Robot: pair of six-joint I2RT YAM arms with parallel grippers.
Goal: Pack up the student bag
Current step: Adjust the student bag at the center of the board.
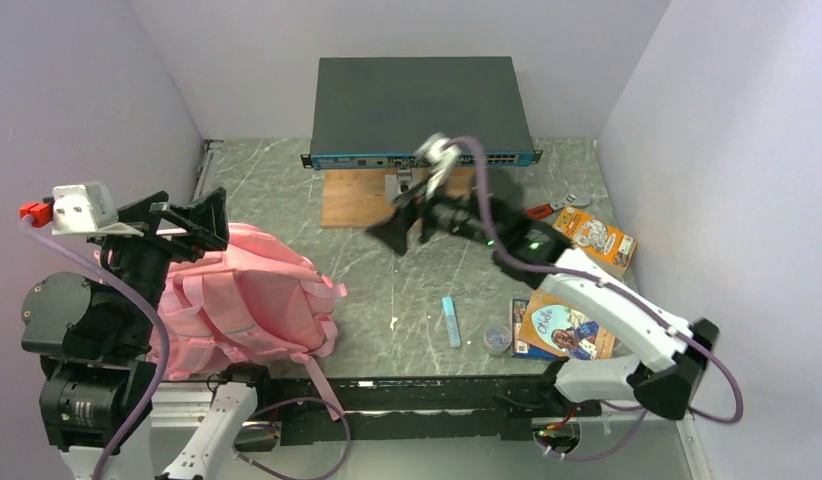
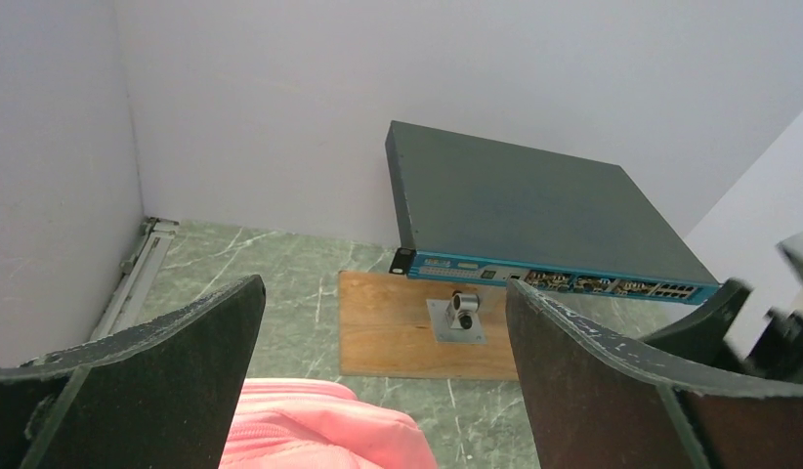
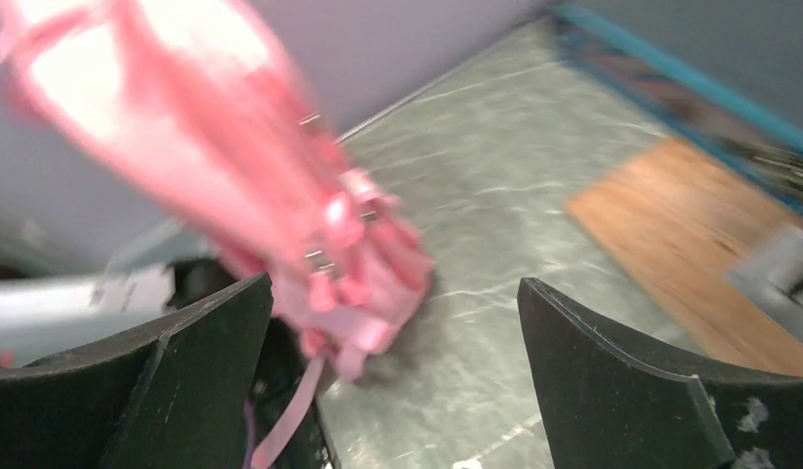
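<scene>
I should next move my right gripper toward the left in the top view onto the bag's far edge (image 1: 274,243) and close there, because my left gripper leaves that edge uncovered.
The student bag (image 1: 249,300), a soft light-pink backpack, lies at the near left of the table with its straps hanging over the front edge. My left gripper (image 1: 195,222) hovers above the bag's far left side, open and empty. In the left wrist view (image 2: 383,376) the bag's pink edge (image 2: 324,430) shows below between the fingers. My right gripper (image 1: 407,222) is open and empty, raised over the middle of the table and pointed toward the bag. The right wrist view (image 3: 393,381) is blurred and shows the bag (image 3: 271,186) ahead.
A dark network switch (image 1: 417,105) stands at the back, with a wooden board (image 1: 355,200) carrying a metal bracket (image 1: 401,186) in front of it. A light-blue stick (image 1: 451,321), a small round item (image 1: 497,340), a picture book (image 1: 565,330) and an orange box (image 1: 594,236) lie at the right.
</scene>
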